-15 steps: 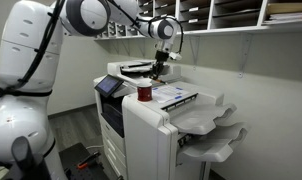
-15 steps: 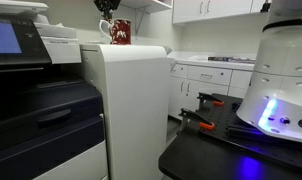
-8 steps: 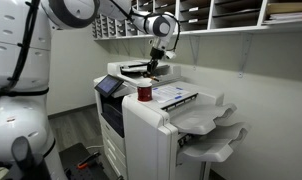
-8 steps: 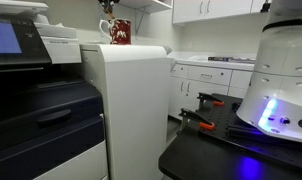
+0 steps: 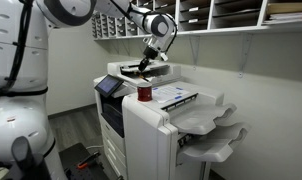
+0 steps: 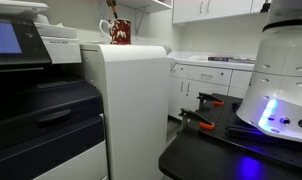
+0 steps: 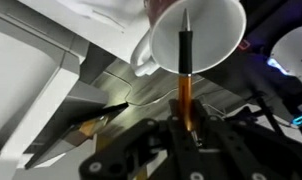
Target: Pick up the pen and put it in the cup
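Observation:
The pen needs to go inside the cup's rim, so my gripper should go down toward the cup (image 5: 144, 93) next and let the pen go there.
The small dark red cup (image 5: 144, 93) with a pale rim stands on top of the printer (image 5: 156, 125). It also shows in an exterior view (image 6: 121, 34). In the wrist view I look down into its white inside (image 7: 216, 30). My gripper (image 5: 146, 62) hangs above the cup, shut on the pen (image 7: 186, 92). The pen has an orange body, a black grip and a silver tip, and the tip points down over the cup's opening. The pen shows just above the cup in an exterior view (image 6: 112, 9). The jaws (image 7: 188, 128) clamp its upper end.
The printer has a paper feeder (image 5: 131, 68) behind the cup and output trays (image 5: 216, 125) at its side. Wall shelves (image 5: 231, 12) run close above the gripper. A white robot base (image 6: 283, 70) stands on a dark counter with orange-handled tools (image 6: 201, 122).
My gripper has moved with the pen from beside the cup to over it. The pen's tip now shows above the cup's rim. The cup has not moved.

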{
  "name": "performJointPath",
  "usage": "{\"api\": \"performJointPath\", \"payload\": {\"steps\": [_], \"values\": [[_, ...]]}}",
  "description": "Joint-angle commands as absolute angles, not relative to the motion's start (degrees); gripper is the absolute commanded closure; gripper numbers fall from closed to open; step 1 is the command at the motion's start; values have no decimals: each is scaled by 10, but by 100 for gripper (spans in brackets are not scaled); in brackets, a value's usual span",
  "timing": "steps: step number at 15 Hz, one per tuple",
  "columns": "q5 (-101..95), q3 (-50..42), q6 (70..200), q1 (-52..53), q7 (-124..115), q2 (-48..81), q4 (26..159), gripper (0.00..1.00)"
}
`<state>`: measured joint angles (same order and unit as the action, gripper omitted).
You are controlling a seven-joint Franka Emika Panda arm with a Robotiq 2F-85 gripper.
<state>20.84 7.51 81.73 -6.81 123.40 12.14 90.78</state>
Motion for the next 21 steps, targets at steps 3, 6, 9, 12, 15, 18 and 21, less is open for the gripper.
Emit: {"api": "performJointPath", "payload": {"steps": [3, 6, 9, 12, 15, 18, 21], "values": [[250, 55, 752, -63, 1252, 144, 890, 96], [277, 46, 761, -67, 1246, 159, 890, 96], [292, 37, 749, -71, 1230, 178, 880, 57], [271, 30, 755, -68, 1229, 176, 875, 43], [205, 27, 788, -47, 1201, 153, 880, 21], [147, 29, 846, -29, 1164, 123, 897, 1], [96, 32, 897, -12, 1120, 96, 913, 0]]}}
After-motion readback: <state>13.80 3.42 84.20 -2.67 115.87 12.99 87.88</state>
